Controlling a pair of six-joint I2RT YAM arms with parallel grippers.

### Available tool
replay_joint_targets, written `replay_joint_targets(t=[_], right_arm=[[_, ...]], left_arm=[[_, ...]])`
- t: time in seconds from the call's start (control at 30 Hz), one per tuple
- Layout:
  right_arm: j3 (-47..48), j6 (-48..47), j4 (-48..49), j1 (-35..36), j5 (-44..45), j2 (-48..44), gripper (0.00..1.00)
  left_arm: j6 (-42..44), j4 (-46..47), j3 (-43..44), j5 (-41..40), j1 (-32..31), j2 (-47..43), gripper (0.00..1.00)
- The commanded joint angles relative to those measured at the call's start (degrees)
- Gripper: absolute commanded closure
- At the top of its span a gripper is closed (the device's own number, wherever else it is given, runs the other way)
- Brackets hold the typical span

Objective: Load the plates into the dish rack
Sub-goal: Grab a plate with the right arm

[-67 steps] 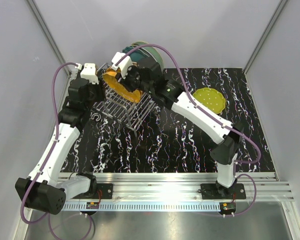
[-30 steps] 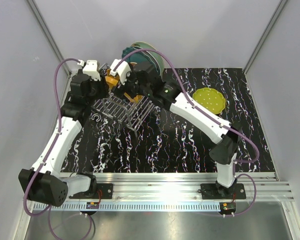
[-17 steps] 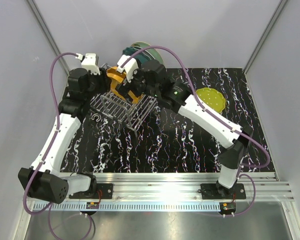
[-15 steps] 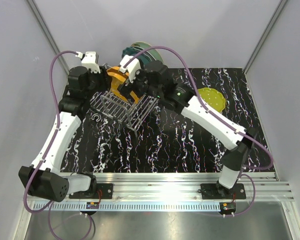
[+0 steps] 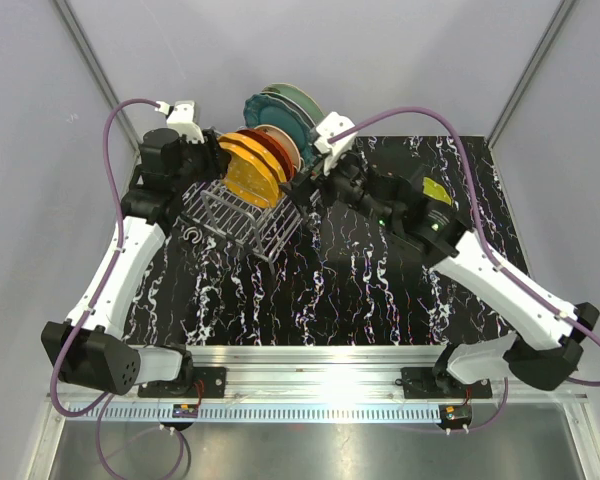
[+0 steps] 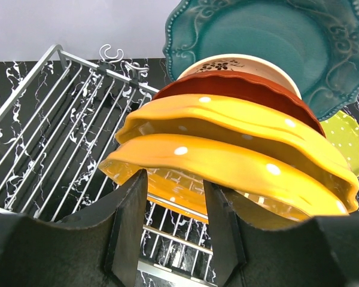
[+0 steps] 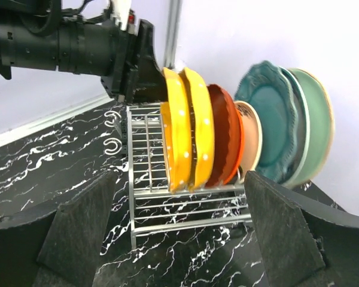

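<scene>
The right gripper goes to the right in the top view and down onto its rim opposite the rack next, since the lime green plate (image 5: 433,188) lies unracked.
The silver dish rack (image 5: 242,215) stands at the back left of the black marbled table. Several plates stand on edge in it: two dotted orange-yellow (image 5: 248,178) (image 7: 178,140), red-orange (image 7: 224,137), cream-centred (image 7: 252,137), dark teal (image 7: 269,116) and mint green (image 7: 314,119). My right gripper (image 5: 302,190) (image 7: 179,176) is open and empty, just right of the rack. My left gripper (image 6: 175,179) (image 5: 206,162) sits just left of the front yellow plate (image 6: 227,161), its jaws partly apart with the plate's face and rack wires showing between them. A dotted lime green plate (image 6: 347,140) (image 5: 433,188) lies flat, mostly hidden under my right arm.
Two small metal hooks (image 5: 193,235) (image 7: 112,144) lie on the table left of the rack. Grey enclosure walls close in the back and sides. An aluminium rail (image 5: 330,355) runs along the near edge.
My right gripper let go of the dotted orange-yellow plate in the rack, opened wide and drew back to the right. The left gripper stayed by the rack.
</scene>
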Motion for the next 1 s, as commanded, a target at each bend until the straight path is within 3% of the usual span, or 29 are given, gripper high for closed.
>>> replay_joint_targets(t=[0.0, 0.1, 0.33, 0.57, 0.7, 0.83, 0.97], right_arm=[[-4.6, 3.5, 4.5, -0.6, 3.8, -4.1, 0.04], [-9.1, 7.1, 5.4, -3.1, 6.7, -7.2, 0.04], [-21.2, 23.6, 9.1, -18.4, 7.3, -14.6, 0.11], [-27.4, 36.8, 8.3, -31.2, 8.1, -16.0, 0.14], [-31.4, 48.3, 6.3, -42.9, 5.3, -15.0, 0.15], [-38.6, 56.1, 8.3, -53.8, -1.1, -13.8, 0.19], [-41.6, 56.9, 8.6, -56.5, 2.4, -11.8, 0.20]], left_arm=[[-1.1, 2.5, 0.3, 1.9, 0.2, -1.5, 0.54], [-1.1, 1.0, 1.1, 3.4, 0.2, -2.4, 0.51], [-0.3, -2.2, 0.3, 3.4, 0.3, -6.2, 0.47], [0.3, -4.3, -1.8, 3.0, 0.3, -9.6, 0.44], [1.5, -5.4, -3.8, 1.7, 0.2, -12.5, 0.41], [2.8, -6.1, -6.2, -0.9, 0.4, -16.3, 0.29], [3.7, -6.0, -9.3, -5.0, 0.4, -19.2, 0.04]])
